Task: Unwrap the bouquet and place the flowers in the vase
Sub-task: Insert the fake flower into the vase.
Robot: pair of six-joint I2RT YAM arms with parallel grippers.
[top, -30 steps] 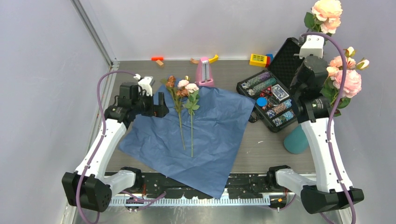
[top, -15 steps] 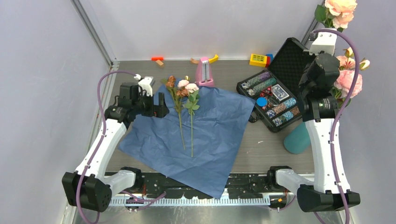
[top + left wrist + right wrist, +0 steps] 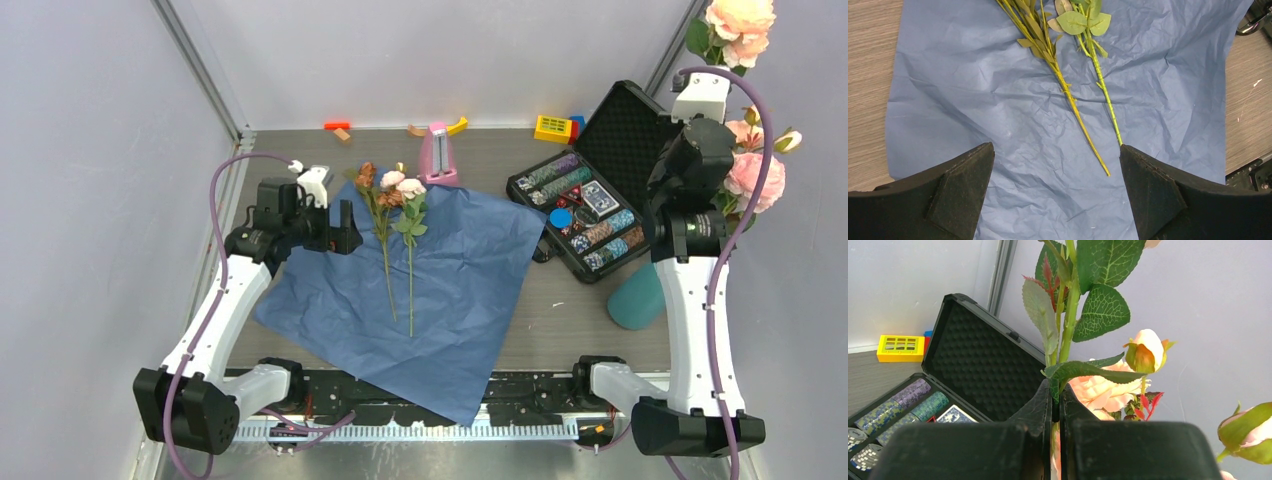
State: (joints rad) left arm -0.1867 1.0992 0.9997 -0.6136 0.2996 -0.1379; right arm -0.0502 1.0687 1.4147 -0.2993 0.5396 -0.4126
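Note:
I need to move my right gripper down and back to let go of the green stem in the teal vase (image 3: 634, 298), because the vase is below my right gripper and toward my base.
The bouquet's blue paper (image 3: 450, 290) lies spread flat on the table. Two flowers (image 3: 395, 190) rest on it, their thin green stems (image 3: 1083, 117) pointing toward the near edge. My left gripper (image 3: 1056, 147) hangs open above the paper's left part, left of the stems, holding nothing. High at the right, my right gripper (image 3: 1055, 390) is shut on the green stem of a bunch of peach roses (image 3: 745, 20). A pink rose (image 3: 758, 178) standing in the vase shows beside the right arm. The teal vase (image 3: 634, 298) stands below, partly hidden by that arm.
An open black case of poker chips (image 3: 585, 210) sits between the paper and the right arm. A pink metronome (image 3: 437, 152), a yellow block (image 3: 553, 128) and small orange pieces (image 3: 337, 127) lie along the back wall. Grey walls close in left and right.
My right arm has shifted slightly right, carrying the roses with it. The left arm and the flowers on the paper have not moved.

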